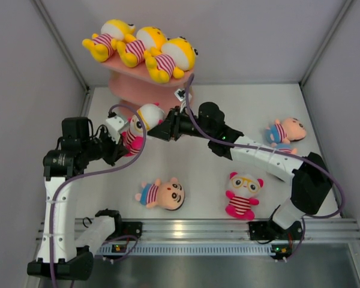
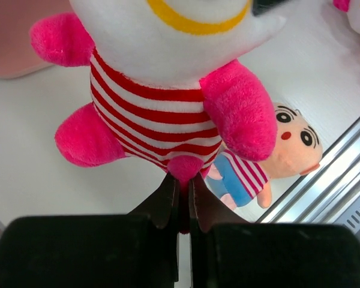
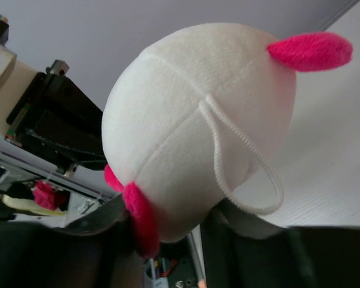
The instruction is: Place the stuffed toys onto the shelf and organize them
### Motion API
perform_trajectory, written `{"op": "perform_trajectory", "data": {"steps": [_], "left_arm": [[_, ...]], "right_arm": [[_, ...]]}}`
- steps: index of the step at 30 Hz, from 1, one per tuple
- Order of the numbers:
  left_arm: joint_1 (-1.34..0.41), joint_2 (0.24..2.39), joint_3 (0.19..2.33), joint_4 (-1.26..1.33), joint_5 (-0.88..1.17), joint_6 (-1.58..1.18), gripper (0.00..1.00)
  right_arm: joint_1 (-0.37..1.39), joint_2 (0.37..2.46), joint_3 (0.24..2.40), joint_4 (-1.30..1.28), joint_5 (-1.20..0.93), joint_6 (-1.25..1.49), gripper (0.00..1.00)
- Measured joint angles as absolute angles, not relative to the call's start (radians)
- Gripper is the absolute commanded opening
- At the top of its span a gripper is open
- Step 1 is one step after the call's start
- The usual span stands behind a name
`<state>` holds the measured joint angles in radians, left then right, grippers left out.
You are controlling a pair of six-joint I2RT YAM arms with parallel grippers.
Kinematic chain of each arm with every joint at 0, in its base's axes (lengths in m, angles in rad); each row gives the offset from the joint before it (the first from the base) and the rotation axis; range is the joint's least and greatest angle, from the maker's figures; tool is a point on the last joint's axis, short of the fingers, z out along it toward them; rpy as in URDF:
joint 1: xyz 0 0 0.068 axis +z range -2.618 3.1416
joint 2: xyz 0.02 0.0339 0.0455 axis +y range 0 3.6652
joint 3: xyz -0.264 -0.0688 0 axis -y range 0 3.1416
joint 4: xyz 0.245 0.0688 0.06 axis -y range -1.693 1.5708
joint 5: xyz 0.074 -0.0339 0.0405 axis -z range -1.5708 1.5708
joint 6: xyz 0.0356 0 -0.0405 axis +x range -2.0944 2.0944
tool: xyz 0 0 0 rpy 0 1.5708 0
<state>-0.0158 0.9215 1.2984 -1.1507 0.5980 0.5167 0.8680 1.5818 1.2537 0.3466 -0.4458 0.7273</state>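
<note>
Next, my left gripper moves outward, slides the pink-and-white toy head-first onto the board beneath the shelf's top board [image 1: 127, 86] and releases it. Yellow toys fill the top board.
A pink-and-white stuffed toy [image 1: 141, 123] hangs between both grippers, just in front of the pink shelf [image 1: 138, 90]. My left gripper [image 1: 121, 144] is shut on the pink nub at the bottom of its striped body [image 2: 156, 102], as the left wrist view [image 2: 183, 183] shows. My right gripper [image 1: 163, 129] is letting go of its white head [image 3: 192, 120], with the jaws part open at the head [image 3: 174, 225]. Three yellow toys [image 1: 141, 45] lie on the shelf's top board. On the table lie two peach-faced toys [image 1: 162, 194] [image 1: 285, 132] and a second pink-and-white toy [image 1: 243, 195]. A third peach-faced toy is partly hidden beneath my right arm.
Grey walls close in the table on the left, back and right. A metal rail [image 1: 198, 228] runs along the near edge. The shelf's lower boards are mostly hidden under its top board. A corner of the shelf [image 2: 12, 42] shows in the left wrist view.
</note>
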Motion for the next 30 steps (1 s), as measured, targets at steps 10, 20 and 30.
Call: {"op": "perform_trajectory", "data": {"steps": [10,20,30], "left_arm": [[-0.016,1.047,1.365,-1.091,0.414,0.436,0.0],[-0.016,1.2,1.438,-0.9,0.226,0.433,0.0],[-0.016,1.38,1.462,-0.707,0.139,0.416,0.0]], "right_arm": [[0.87,1.433,1.19,0.131,-0.277,0.564,0.79],[0.87,1.111,1.042,0.022,-0.093,0.469,0.8],[0.87,1.053,0.971,-0.033,-0.017,0.42,0.8]]}}
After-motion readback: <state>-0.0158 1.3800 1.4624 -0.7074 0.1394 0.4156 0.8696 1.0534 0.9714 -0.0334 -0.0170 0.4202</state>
